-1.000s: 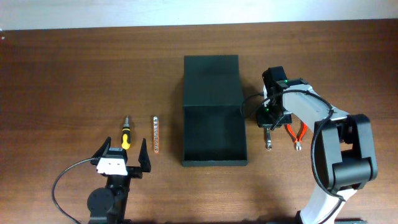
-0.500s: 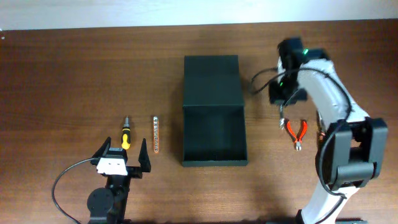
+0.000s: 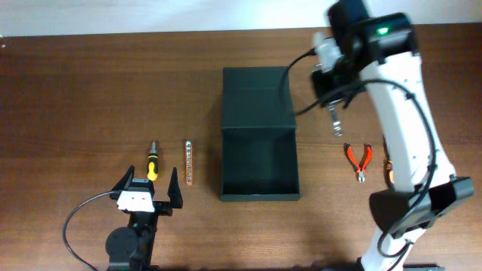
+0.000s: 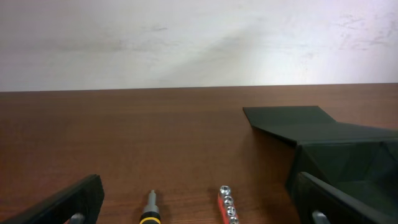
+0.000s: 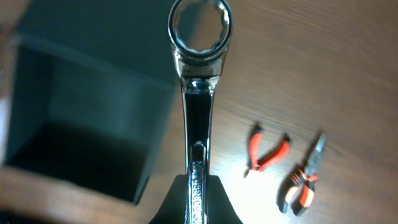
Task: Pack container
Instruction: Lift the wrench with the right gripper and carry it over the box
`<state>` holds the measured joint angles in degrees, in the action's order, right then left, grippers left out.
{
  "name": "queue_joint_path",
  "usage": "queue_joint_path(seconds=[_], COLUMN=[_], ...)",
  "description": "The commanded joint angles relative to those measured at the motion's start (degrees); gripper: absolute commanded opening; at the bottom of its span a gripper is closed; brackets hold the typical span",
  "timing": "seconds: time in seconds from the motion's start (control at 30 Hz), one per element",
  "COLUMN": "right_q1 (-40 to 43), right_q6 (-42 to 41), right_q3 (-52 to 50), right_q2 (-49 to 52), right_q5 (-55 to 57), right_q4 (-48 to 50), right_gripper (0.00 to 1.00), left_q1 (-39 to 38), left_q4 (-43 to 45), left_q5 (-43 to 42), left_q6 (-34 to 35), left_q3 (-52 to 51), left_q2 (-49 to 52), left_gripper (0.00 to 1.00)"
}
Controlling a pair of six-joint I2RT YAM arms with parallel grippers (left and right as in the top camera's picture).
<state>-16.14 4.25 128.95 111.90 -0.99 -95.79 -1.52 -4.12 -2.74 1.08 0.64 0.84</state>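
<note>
My right gripper needs to swing the wrench [image 3: 336, 124] back over the open container next, lower it inside and release, because the container's empty bottom is behind and below my right gripper.
The container [image 3: 260, 188] is a matte black open box at mid-table, its flap lid [image 3: 256, 94] folded out flat behind it. My right gripper [image 3: 330, 102] hangs to the right of the lid, shut on a chrome ring wrench [image 3: 336, 124]. In the right wrist view the wrench [image 5: 199, 93] sticks out from the shut gripper [image 5: 198, 200], with the container [image 5: 87, 118] below and to the left. My left gripper [image 3: 148, 197] rests open near the front left, on the near side of a yellow-handled screwdriver [image 3: 152, 162] and a red socket rail [image 3: 188, 163].
Orange-handled pliers [image 3: 359, 159] lie right of the container, with a second pair [image 3: 388, 172] partly hidden under my right arm. The left wrist view shows the screwdriver [image 4: 151, 213], the socket rail [image 4: 227, 202] and the container [image 4: 348, 158] ahead on the right.
My right arm has lifted the wrench from beside the container's right wall and carried it up and toward the far side. The left arm has not moved.
</note>
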Motion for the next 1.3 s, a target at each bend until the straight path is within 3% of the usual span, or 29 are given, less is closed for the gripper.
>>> queue_joint_path(seconds=[0.0, 0.33, 0.7, 1.27], right_q1=[-6.25, -17.92, -18.1, -18.86], right_q6=[5.73, 6.69, 6.69, 6.71], right_q3=[0.96, -6.23, -23.19, -29.42], right_q2=[-1.66, -1.55, -1.53, 0.24], right_q5=[-1.53, 2.36, 1.64, -2.05], right_q4=[-1.11, 3.32, 13.46, 22.38], right_gripper=[0.04, 0.04, 0.04, 0.04], left_q1=[0.31, 0.31, 0.31, 0.31], left_q4=[-0.39, -0.39, -0.39, -0.39], left_q5=[0.04, 0.04, 0.04, 0.04], left_q6=[-0.9, -0.9, -0.9, -0.9], left_q3=[-0.15, -0.15, -0.15, -0.15], left_q2=[-0.46, -0.46, -0.46, -0.46], left_gripper=[0.99, 0.99, 0.99, 0.99])
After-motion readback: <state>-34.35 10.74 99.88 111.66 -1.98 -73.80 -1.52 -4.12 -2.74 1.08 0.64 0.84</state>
